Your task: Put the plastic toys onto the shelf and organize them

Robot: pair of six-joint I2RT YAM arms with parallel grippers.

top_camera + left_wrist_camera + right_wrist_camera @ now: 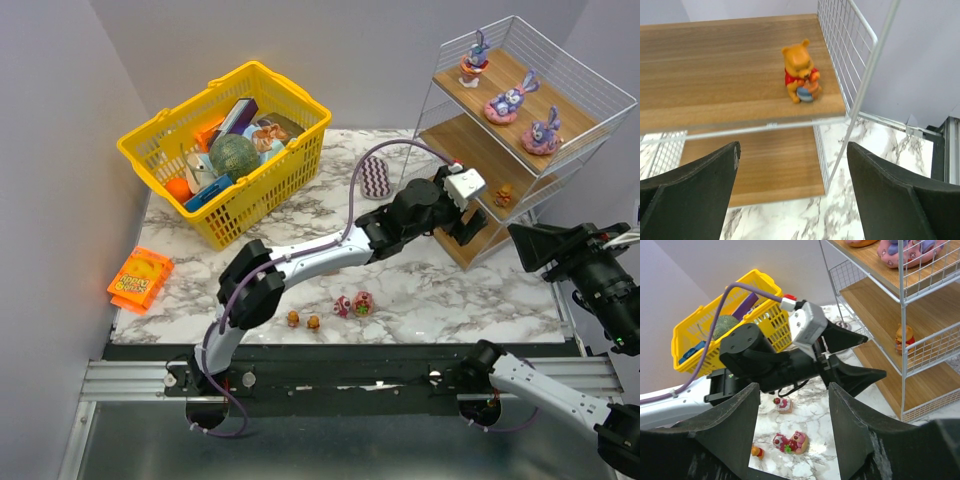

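Observation:
My left gripper comes back from the shelf (572,108) next and down onto the orange bear nearer the packet, since that bear lies below it, nearer my base.
The shelf (572,108) stands at the back right. Three purple bunnies (508,102) sit on its top board. One orange bear (504,195) stands on the middle board, near the front right corner in the left wrist view (801,72). My left gripper (468,218) is open and empty just in front of the shelf's lower tiers (715,75). Two orange bears (303,321) and two pink/red toys (353,304) lie on the marble near the front. A third pink/white toy (783,404) shows in the right wrist view. My right gripper (520,238) is open and empty, by the shelf's front right.
A yellow basket (225,150) full of items stands at the back left. A purple zigzag pad (374,177) lies behind my left arm. An orange packet (140,282) lies at the left edge. My left arm stretches diagonally across the table's middle.

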